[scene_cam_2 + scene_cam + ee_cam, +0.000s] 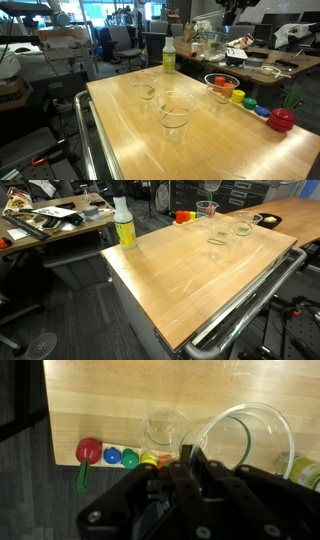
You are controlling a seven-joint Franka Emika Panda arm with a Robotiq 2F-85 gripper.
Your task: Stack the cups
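The gripper shifts over the upright cup's opening [222, 81] [163, 429] next, lowers and releases, since that cup by the toys lies below it, left in the wrist view.
My gripper [176, 462] is shut on the wall of a clear cup [245, 432] with a green-tinted rim and holds it high above the table. Below it in the wrist view, another clear cup [163, 428] stands upright beside the coloured toys. Three clear cups stand on the wooden table in both exterior views: two close together [217, 238] [243, 227] and one by the toys [207, 208]. The same three appear from the opposite side [145, 90] [174, 110] [222, 85]. The held cup is visible near the top of both exterior views.
A tall yellow-green bottle [123, 222] [168, 57] stands at a table corner. A row of coloured toys [262, 109] [112, 457] lies along one edge. A shallow bowl [268, 220] sits beyond the cups. A metal rail [250, 305] runs along the table's side.
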